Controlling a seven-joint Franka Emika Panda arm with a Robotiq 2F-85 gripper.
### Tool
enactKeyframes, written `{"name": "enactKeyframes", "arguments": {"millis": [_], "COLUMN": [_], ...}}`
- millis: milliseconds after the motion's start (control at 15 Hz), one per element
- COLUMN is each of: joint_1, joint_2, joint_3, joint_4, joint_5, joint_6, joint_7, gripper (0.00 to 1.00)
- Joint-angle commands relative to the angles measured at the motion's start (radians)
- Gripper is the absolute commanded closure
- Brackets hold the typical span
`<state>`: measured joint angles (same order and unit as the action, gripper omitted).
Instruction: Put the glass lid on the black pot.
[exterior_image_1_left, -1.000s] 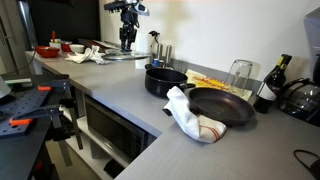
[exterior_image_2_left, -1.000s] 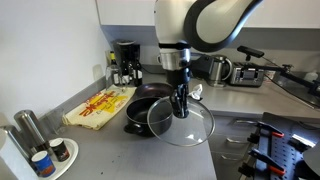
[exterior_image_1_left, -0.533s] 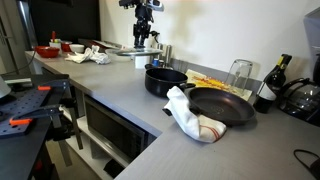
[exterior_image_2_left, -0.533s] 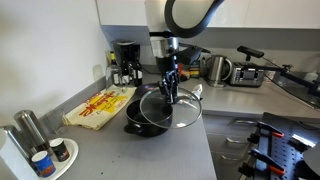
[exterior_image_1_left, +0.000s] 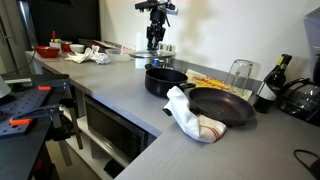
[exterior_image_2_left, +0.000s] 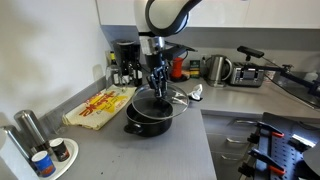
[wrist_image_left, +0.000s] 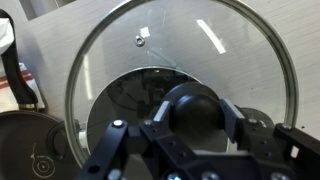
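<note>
The pot is uncovered below, so my gripper will next carry the lid down onto the pot's open rim (exterior_image_1_left: 166, 74) (wrist_image_left: 132, 100). The lid will rest there, and then my gripper will release the knob.
My gripper (exterior_image_2_left: 157, 88) is shut on the dark centre knob of the glass lid (exterior_image_2_left: 172, 100) and holds it tilted, above the black pot (exterior_image_2_left: 140, 118). In an exterior view the gripper (exterior_image_1_left: 155, 42) and the lid (exterior_image_1_left: 160, 48) hang well above the pot (exterior_image_1_left: 163, 82). In the wrist view the fingers (wrist_image_left: 195, 112) clamp the knob, the lid's metal rim (wrist_image_left: 230, 40) fills the frame, and the dark round pot (wrist_image_left: 125, 95) shows through the glass.
A wide black frying pan (exterior_image_1_left: 225, 108) lies beside the pot with a white cloth (exterior_image_1_left: 190, 115) against it. A yellow packet (exterior_image_2_left: 98, 105), a coffee maker (exterior_image_2_left: 125, 62), a kettle (exterior_image_2_left: 217, 68), a wine bottle (exterior_image_1_left: 268, 88) and a drinking glass (exterior_image_1_left: 240, 72) stand around.
My gripper has carried the lid from just off to one side further over the black pot. The grip on the knob has stayed shut.
</note>
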<state>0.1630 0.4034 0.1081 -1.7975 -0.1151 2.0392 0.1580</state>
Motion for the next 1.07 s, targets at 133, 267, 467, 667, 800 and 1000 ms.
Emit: {"name": "enactKeyframes", "arguments": {"millis": [133,267,467,667,800,1000], "joint_1": [-0.015,-0.017,-0.017,-0.014,-0.014,-0.015], "joint_2": [0.138,0.182,0.247,0.31,0.347,0.395], "joint_3": [-0.015,-0.017,-0.02,-0.022,-0.023,-0.024], "joint_4": [0.208,0.26,0.334,0.408,0.454,0.516], "joint_5": [0.023,0.026,0.026,0.026,0.026,0.027], "joint_6": [-0.1,-0.119,-0.149,-0.181,-0.202,-0.231], "joint_7": [-0.075,-0.087,-0.097,-0.1,-0.106,-0.113], "gripper": [0.74,0.74,0.74,0.74,0.74,0.74]}}
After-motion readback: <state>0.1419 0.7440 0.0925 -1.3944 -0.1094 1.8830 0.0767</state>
